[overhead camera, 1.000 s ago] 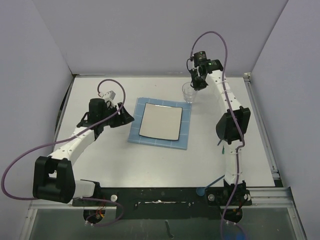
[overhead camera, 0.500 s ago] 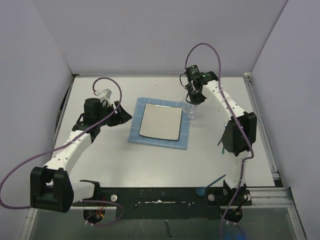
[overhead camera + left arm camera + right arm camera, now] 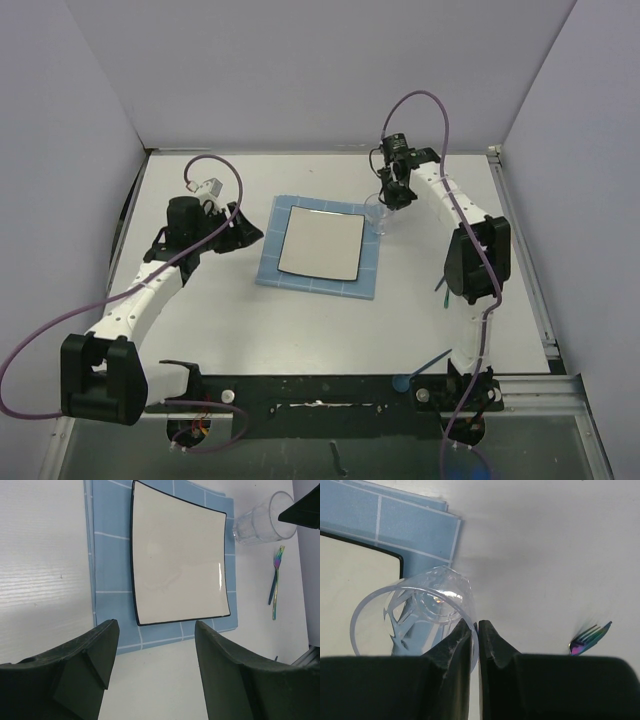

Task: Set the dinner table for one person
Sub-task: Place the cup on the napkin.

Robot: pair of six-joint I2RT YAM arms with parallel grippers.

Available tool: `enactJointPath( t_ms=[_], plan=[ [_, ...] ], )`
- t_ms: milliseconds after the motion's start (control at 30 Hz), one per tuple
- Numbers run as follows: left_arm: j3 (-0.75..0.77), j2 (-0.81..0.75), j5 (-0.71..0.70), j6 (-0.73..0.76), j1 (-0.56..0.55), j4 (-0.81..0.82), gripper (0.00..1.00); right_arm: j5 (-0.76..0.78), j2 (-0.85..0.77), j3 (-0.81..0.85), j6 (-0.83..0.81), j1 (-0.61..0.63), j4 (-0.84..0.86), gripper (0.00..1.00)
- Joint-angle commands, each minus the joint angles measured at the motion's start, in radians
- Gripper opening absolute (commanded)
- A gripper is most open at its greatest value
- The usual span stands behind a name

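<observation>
The base of the glass overlaps the placemat's edge short of the placemat's far corner [image 3: 375, 209] [image 3: 458, 524]. My right gripper, next, will move gently outward toward that corner and let go of the glass's rim.
The white dinner table [image 3: 300, 330] carries a blue grid placemat [image 3: 271, 258] with a square white dark-rimmed plate [image 3: 320, 243] on it. A clear glass [image 3: 378, 212] is at the placemat's far right corner, tilted. My right gripper [image 3: 474, 625] is shut on its rim, one finger inside the glass [image 3: 415, 615] and one outside. A rainbow-tinted fork [image 3: 275, 582] lies on the table right of the mat. My left gripper [image 3: 155, 630] hovers open left of the placemat with nothing between its fingers.
Pale walls close in the table on the left, back and right. A metal rail [image 3: 525, 270] runs along the right edge. A blue-tipped utensil [image 3: 402, 381] lies at the near edge by the right arm's base.
My right gripper has lowered the glass at the placemat's far right corner. The left arm drew back slightly to the left.
</observation>
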Motion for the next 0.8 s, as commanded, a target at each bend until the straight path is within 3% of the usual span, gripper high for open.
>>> enactJointPath(
  t_ms=[0,767],
  plan=[
    [0.020,-0.007,0.015,0.004,0.010,0.018,0.60,-0.029,0.019,0.055,0.015,-0.001,0.060,0.00],
    [0.024,0.034,0.025,0.007,0.023,0.025,0.60,-0.050,0.175,0.212,0.014,-0.015,0.045,0.00]
  ],
)
